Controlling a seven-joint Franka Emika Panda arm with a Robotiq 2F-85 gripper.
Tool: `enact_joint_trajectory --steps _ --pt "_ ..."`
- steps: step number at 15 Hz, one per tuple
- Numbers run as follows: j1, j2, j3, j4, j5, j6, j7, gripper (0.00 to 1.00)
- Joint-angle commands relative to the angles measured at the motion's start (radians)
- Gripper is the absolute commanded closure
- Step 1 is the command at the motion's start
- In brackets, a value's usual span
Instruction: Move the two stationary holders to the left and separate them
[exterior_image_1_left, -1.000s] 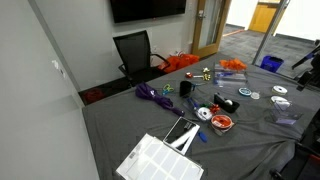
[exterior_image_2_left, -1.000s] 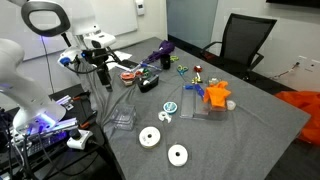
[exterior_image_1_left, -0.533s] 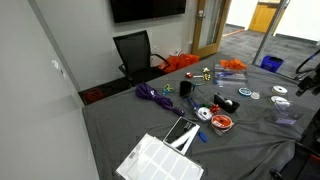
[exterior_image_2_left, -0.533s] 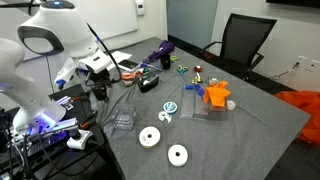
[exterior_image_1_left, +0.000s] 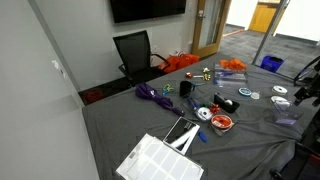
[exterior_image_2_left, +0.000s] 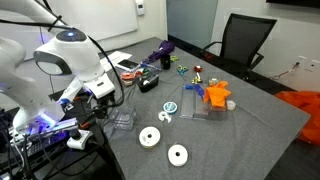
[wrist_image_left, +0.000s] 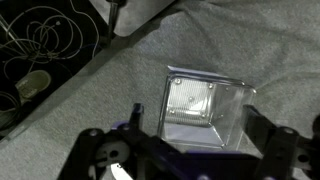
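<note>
My gripper will next go down outward over the holder's side nearest the cables; its open top fits one finger.
A clear, faintly tinted stationary holder (wrist_image_left: 205, 108) lies on the grey cloth under my wrist camera, open side up. In an exterior view it shows as a clear boxy shape (exterior_image_2_left: 122, 120) near the table's edge, and I cannot tell whether two holders sit together there. It is faint near the right edge in an exterior view (exterior_image_1_left: 287, 118). My gripper (wrist_image_left: 198, 132) is open, with one finger on each side of the holder, just above it. In an exterior view the gripper (exterior_image_2_left: 101, 97) hangs low over the table edge beside the holder.
Two round white discs (exterior_image_2_left: 150, 137) (exterior_image_2_left: 177, 154) lie near the holder. Another clear piece (exterior_image_2_left: 204, 108) sits by an orange object (exterior_image_2_left: 216, 95). A white gridded pack of label sheets (exterior_image_1_left: 160, 160), a purple bundle (exterior_image_1_left: 152, 94), tape rolls (exterior_image_1_left: 222, 122) and cables (wrist_image_left: 50, 45) are around. A black chair (exterior_image_2_left: 245, 40) stands beyond the table.
The arm has swung over and come down from high above the table's edge to just over the clear holder. Nothing on the table has moved.
</note>
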Motion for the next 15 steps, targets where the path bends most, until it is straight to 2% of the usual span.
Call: enact_joint_trajectory --steps 1,7,12,14,15 --pt "-0.005 0.119 0.006 0.023 0.089 0.083 -0.022 0.0" --pt "0.036 0.269 0.03 0.064 0.299 0.21 -0.057 0.0" --pt "0.043 0.389 0.079 0.112 0.37 0.304 -0.033 0.0" --pt "0.041 0.432 0.094 0.13 0.373 0.328 -0.028 0.26" --pt "0.04 0.447 0.1 0.137 0.371 0.337 -0.025 0.33"
